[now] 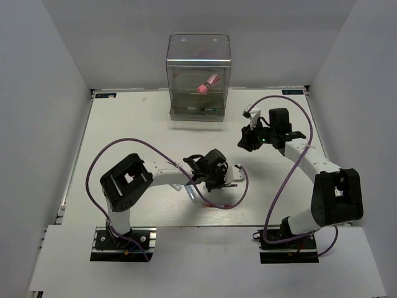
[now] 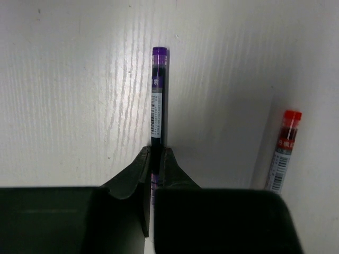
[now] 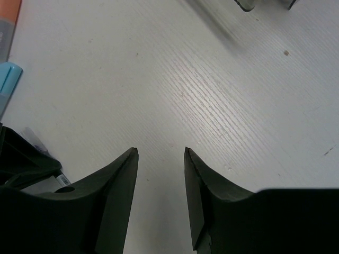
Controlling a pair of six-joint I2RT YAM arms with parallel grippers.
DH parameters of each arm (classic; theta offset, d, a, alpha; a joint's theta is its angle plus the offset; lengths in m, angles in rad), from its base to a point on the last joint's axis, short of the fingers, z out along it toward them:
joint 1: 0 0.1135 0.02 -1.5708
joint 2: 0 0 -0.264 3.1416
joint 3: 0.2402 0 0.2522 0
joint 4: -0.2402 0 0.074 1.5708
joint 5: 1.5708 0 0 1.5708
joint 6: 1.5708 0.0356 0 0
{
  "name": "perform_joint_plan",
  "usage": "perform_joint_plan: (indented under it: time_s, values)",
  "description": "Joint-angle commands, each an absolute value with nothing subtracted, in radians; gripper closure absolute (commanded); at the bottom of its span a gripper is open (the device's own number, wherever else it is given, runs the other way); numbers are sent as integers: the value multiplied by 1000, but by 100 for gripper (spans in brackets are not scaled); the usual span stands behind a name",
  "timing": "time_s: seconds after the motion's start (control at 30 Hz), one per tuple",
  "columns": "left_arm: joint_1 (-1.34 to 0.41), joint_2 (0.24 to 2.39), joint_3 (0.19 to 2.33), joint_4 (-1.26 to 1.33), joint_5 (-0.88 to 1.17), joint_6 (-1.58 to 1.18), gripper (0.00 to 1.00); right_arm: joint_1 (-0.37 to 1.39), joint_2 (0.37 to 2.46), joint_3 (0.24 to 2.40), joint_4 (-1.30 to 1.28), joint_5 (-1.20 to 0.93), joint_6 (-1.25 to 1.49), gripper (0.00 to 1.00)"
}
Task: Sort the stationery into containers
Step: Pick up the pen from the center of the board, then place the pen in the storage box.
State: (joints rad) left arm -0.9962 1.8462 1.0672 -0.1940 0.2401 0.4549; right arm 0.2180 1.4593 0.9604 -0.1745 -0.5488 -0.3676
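The robot's left gripper will lift the purple-capped pen and carry it outward over the box's low front tray (image 1: 197,112) to release it, because a slim pen is already lying there.
A thin dark pen with a purple cap (image 2: 158,95) points away from my left gripper (image 2: 155,152), which is shut on its middle close to the white table. A second pen with a red cap (image 2: 283,151) lies on the table to its right. In the top view my left gripper (image 1: 213,179) is at mid-table. My right gripper (image 3: 159,151) hangs open over bare table with nothing between its fingers. A teal-capped marker (image 3: 7,84) and an orange one (image 3: 8,21) show at its left edge. The transparent box of containers (image 1: 198,59) stands at the back with a pink piece (image 1: 208,84) inside.
My right gripper (image 1: 251,139) is right of the box's front. A corner of the box's open drawer shows at the top of the right wrist view. Purple cables loop over the table beside both arms. White walls enclose the table on three sides.
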Motion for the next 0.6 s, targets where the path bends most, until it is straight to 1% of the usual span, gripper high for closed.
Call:
perform_joint_plan:
  time_s: [0.0, 0.03, 0.13, 0.2, 0.37, 0.43, 0.5, 0.53, 0.57]
  values:
    - [-1000, 1931, 1031, -272, 115, 442, 90, 207, 1428, 945, -146, -583, -345, 53]
    - [-1000, 1931, 1031, -272, 115, 433, 95, 206, 1428, 943, -146, -584, -345, 53]
    - [-968, 1892, 1011, -217, 190, 382, 100, 204, 1421, 937, -149, -583, -354, 52]
    - [-968, 1836, 1002, -155, 190, 382, 100, 204, 1416, 930, -152, -577, -365, 47]
    - [-936, 1802, 1068, -170, 199, 429, 100, 203, 1394, 910, -156, -571, -387, 46]
    - [-898, 1792, 1106, -202, 190, 468, 100, 202, 1388, 899, -161, -568, -393, 46]
    - [-868, 1779, 1126, -202, 190, 486, 100, 201, 1378, 891, -167, -575, -403, 52]
    - [-852, 1766, 1143, -202, 190, 504, 100, 201, 1374, 890, -173, -577, -419, 58]
    - [-816, 1757, 1153, -215, 181, 514, 100, 198, 1368, 876, -182, -583, -431, 61]
